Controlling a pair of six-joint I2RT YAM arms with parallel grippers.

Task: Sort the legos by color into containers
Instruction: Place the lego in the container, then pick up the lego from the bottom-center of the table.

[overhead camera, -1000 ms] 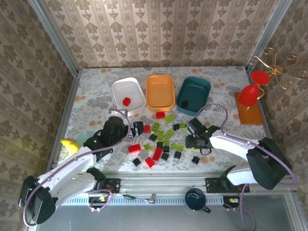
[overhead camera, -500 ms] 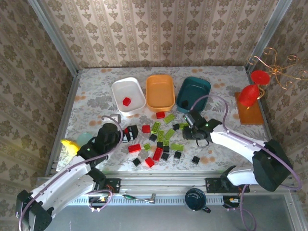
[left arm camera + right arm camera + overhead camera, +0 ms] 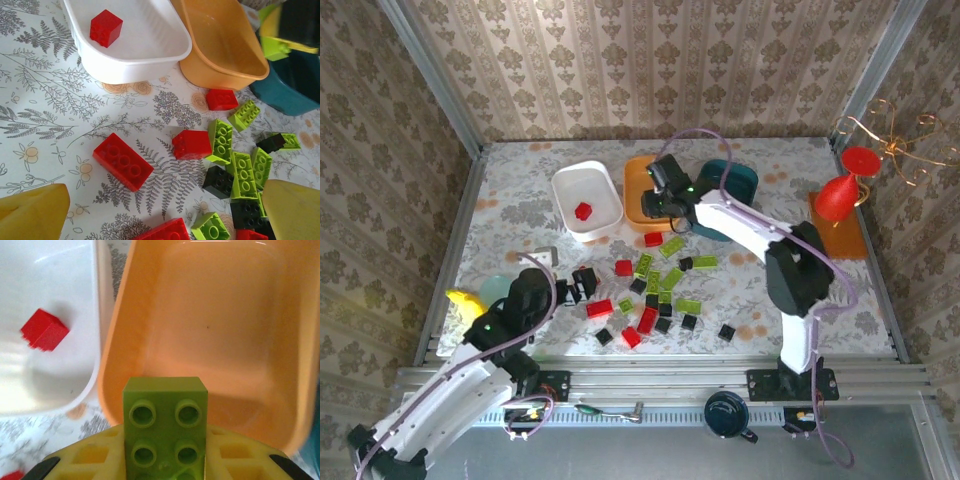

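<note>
The orange container's bare bottom lies below and outward, so next my right gripper needs to ease outward and down toward that bottom and release the lime-green brick [image 3: 165,422].
The legos [image 3: 655,285] lie scattered mid-table: red, lime-green and black. My right gripper [image 3: 665,197] hangs over the near end of the orange container [image 3: 632,175], shut on a lime-green brick [image 3: 165,422] that sits studs-up between its yellow fingers [image 3: 80,460]. The white container [image 3: 587,190] holds one red brick [image 3: 583,211]. The dark teal container [image 3: 740,180] stands right of the orange one. My left gripper [image 3: 582,283] is open at the pile's left edge. Between its fingertips, my left gripper [image 3: 162,215] frames a red oblong brick [image 3: 123,161] and a red square one [image 3: 192,144].
A flat orange tray [image 3: 842,238] with a red goblet [image 3: 838,195] stands at the right edge, a gold wire stand [image 3: 900,140] behind it. A yellow object [image 3: 465,300] lies at the left edge. One black brick [image 3: 726,331] lies apart, near the front right.
My right gripper shut on a lime-green brick in the pile and carried it back and left to the orange container. My left arm drew back slightly toward the near edge.
</note>
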